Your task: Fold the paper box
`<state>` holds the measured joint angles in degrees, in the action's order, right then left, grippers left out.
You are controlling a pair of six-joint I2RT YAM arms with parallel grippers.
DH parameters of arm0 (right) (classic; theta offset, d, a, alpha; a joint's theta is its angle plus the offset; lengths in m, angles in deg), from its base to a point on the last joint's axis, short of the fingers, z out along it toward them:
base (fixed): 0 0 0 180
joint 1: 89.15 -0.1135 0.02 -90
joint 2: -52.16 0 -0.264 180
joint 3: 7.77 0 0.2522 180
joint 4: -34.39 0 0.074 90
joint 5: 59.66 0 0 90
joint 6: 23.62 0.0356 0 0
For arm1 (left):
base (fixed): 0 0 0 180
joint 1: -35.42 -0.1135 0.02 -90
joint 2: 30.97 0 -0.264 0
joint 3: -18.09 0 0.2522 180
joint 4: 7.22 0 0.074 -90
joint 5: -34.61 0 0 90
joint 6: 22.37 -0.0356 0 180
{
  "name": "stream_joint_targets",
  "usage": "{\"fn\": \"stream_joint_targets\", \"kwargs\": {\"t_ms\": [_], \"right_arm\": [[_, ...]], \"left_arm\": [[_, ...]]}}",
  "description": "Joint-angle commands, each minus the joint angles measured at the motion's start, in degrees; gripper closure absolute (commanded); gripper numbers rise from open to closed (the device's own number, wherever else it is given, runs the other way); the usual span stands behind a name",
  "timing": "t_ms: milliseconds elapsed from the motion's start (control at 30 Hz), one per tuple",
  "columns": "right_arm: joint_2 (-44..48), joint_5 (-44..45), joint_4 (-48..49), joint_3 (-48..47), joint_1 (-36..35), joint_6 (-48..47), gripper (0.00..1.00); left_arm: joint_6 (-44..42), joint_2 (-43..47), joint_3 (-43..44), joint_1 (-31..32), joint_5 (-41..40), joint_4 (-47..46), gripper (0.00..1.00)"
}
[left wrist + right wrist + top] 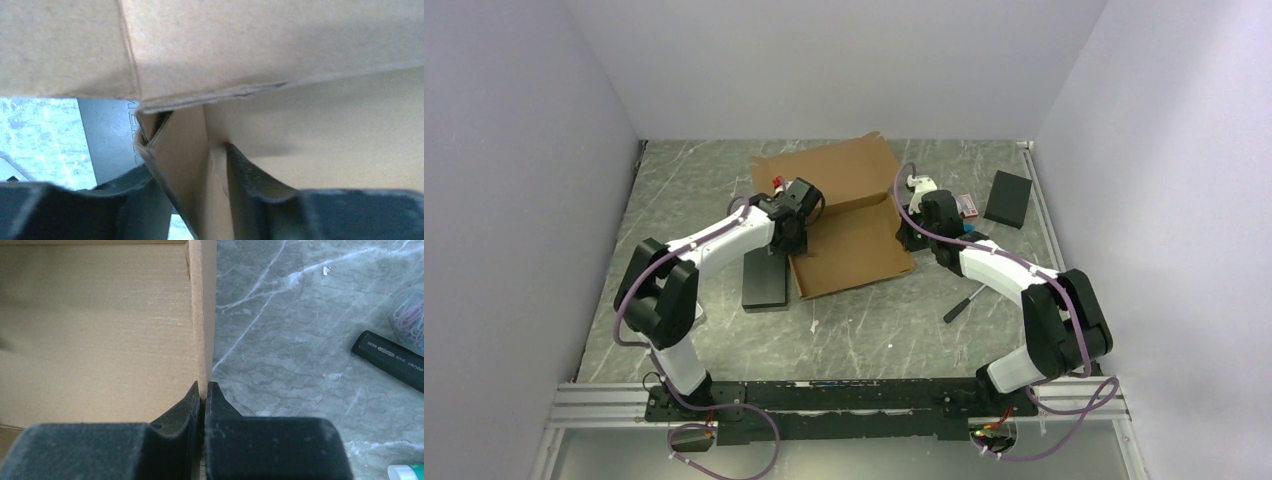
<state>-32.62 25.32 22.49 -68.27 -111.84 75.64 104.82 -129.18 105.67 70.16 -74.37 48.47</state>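
Note:
The thin side already stands upright between my right gripper's fingers, so that gripper should next lower slightly, still on the box side's top edge (897, 219) (201, 357), and release.
The paper box (854, 250) is brown corrugated cardboard lying mid-table, its lid panel raised at the back. My left gripper (792, 228) is at the box's left side. In the left wrist view its fingers (255, 185) stand apart on either side of a folded-up side flap of the paper box (180, 160), so the left gripper (192, 165) is not yet shut on it. My right gripper (911, 228) is at the box's right edge. The right wrist view shows the right gripper (203, 387) pinched shut on the upright thin side wall of the paper box (202, 315).
A flat black slab (764, 278) lies just left of the box. A black block (1009, 198) sits at the back right. A black pen (962, 303) lies on the marble table (724, 340) right of the box, near a small red-and-white item (967, 205). White walls enclose the area.

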Motion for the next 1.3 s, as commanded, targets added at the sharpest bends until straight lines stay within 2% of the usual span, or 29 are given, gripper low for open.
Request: {"fn": "stream_joint_targets", "kwargs": {"t_ms": [0,100,133,367,433,533,600,667,800,1100,1267], "right_arm": [[0.21,-0.94,4.11,-1.25,-0.02,0.85,1.00],[0.00,-1.09,4.11,-1.25,-0.02,0.85,1.00],[-0.05,-1.13,4.04,-1.25,-0.06,0.85,1.00],[-0.13,-0.96,4.04,-1.34,-0.04,0.70,1.00],[-0.20,-0.83,3.98,-1.42,-0.06,0.68,1.00],[-0.16,-0.63,3.94,-1.44,-0.07,0.63,1.00],[-0.13,-0.61,3.93,-1.47,-0.07,0.67,1.00],[-0.32,-0.48,3.93,-1.42,-0.07,0.63,1.00],[-0.56,-0.18,3.98,-1.51,-0.07,0.50,1.00],[-0.86,0.36,4.04,-1.51,-0.07,0.06,1.00],[-0.88,0.45,4.03,-1.54,-0.06,0.02,1.00]], "left_arm": [[1.37,-1.98,2.42,0.13,-2.38,0.95,0.63],[1.12,-3.81,3.43,0.15,-2.16,1.26,0.94],[1.14,-4.43,4.13,0.15,-2.23,1.79,1.00],[0.45,-5.27,5.92,0.31,-4.01,2.19,1.00],[-0.38,-4.57,5.83,0.33,-2.90,1.72,0.94],[-1.24,-3.83,5.92,0.33,-1.76,1.90,0.65],[-2.03,-3.17,5.60,0.33,-0.70,1.65,0.55],[-2.48,-2.58,5.11,0.33,0.21,1.41,0.50],[-3.16,-1.89,4.54,0.26,2.45,1.35,0.47],[-5.92,4.60,-0.68,0.33,8.40,-2.98,0.29],[-5.50,5.79,-2.52,0.33,9.66,-2.70,0.29]]}}
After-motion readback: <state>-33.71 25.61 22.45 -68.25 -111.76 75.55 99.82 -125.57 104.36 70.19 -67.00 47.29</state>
